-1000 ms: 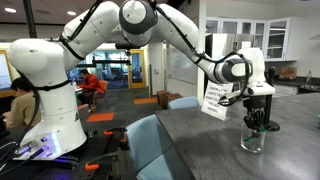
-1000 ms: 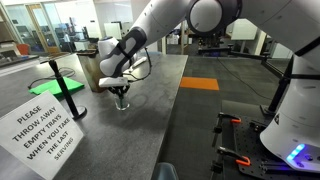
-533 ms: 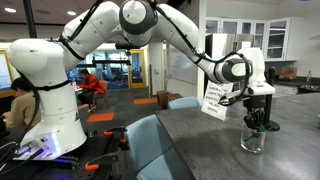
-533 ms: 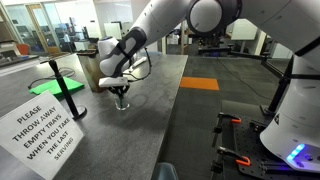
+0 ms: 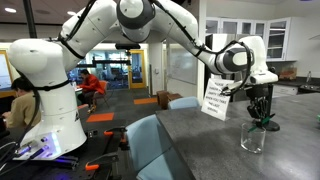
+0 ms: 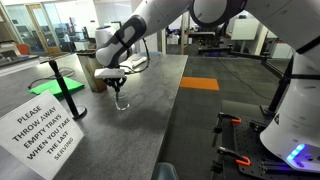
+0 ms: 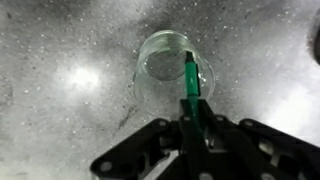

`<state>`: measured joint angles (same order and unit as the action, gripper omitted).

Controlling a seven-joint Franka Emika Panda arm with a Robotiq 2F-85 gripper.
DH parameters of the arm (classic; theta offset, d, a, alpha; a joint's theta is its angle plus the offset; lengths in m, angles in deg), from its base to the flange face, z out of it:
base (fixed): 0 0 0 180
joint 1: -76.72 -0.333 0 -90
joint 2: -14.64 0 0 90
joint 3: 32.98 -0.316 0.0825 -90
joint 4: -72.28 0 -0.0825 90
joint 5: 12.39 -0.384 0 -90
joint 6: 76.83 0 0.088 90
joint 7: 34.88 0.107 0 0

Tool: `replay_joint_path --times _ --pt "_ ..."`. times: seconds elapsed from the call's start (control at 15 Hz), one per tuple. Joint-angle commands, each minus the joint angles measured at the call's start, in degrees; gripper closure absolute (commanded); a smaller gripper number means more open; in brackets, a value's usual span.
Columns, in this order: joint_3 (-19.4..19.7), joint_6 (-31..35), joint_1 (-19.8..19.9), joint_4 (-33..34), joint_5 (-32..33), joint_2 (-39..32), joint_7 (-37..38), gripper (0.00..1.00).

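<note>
My gripper lifts above the glass's rim next, then lowers the marker beside the glass (image 5: pixel 253 139), toward the table edge by the orange floor patch.
A clear glass (image 7: pixel 165 62) stands upright on the grey speckled table (image 7: pixel 60 80). My gripper (image 7: pixel 193 122) hangs right above it, shut on a green marker (image 7: pixel 190 82) whose tip points down over the glass's rim. In both exterior views the gripper (image 5: pixel 262 112) (image 6: pixel 116 84) is lifted a little above the glass (image 5: pixel 253 139) (image 6: pixel 122 102), with the green marker (image 5: pixel 268 123) at its fingertips. The marker's lower end is out of the glass or just at its mouth; I cannot tell which.
A white sign with printed text (image 5: pixel 214 100) (image 6: pixel 46 131) stands on the table near the glass. Blue-grey chairs (image 5: pixel 152 142) sit at the table's edge. A green pad lies on the table (image 6: pixel 150 120). The robot base (image 5: pixel 45 95) is off to the side.
The gripper has risen straight up from the glass, taking the green marker with it. The glass has stayed in place.
</note>
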<state>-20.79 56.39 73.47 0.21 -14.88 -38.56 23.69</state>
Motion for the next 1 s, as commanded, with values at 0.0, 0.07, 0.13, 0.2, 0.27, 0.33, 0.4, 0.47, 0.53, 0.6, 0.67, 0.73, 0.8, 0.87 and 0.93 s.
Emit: replay_joint_path --times 0.0,0.07,0.13,0.2,0.27,0.33,0.4,0.47,0.53,0.6,0.67,0.73,0.8,0.87,0.93 --pt "-0.09 -4.31 0.49 -3.47 -0.23 4.90 -0.99 0.97" --pt "-1.34 -8.13 1.83 -3.63 -1.05 6.28 -3.21 0.97" --pt "-2.05 -11.12 2.92 -3.81 -1.56 7.36 -5.50 0.97" --pt "-2.52 -14.03 3.99 -3.96 -2.22 8.35 -7.65 0.97" --pt "-2.92 -16.95 5.16 -3.94 -2.90 9.20 -9.96 0.97" --pt "-3.06 -19.92 6.34 -3.76 -3.32 9.81 -12.52 0.97" --pt "-2.71 -21.48 7.13 -3.71 -3.31 10.24 -14.23 0.97" --pt "-2.31 -22.51 8.08 -3.81 -3.33 10.51 -16.21 0.97" --pt "-2.01 -22.65 8.96 -4.09 -3.30 10.62 -18.08 0.97" --pt "-1.87 -22.29 9.98 -4.47 -3.43 10.44 -20.19 0.97" --pt "-1.83 -21.17 10.87 -4.94 -3.83 10.09 -21.90 0.97" --pt "-1.65 -20.81 11.59 -5.40 -4.13 9.51 -23.14 0.97" --pt "-1.58 -20.66 12.27 -5.79 -4.59 8.90 -24.31 0.97" --pt "-1.70 -20.60 13.02 -6.02 -5.15 8.06 -25.52 0.97" --pt "-1.83 -20.66 13.63 -6.09 -5.73 7.15 -26.56 0.97"
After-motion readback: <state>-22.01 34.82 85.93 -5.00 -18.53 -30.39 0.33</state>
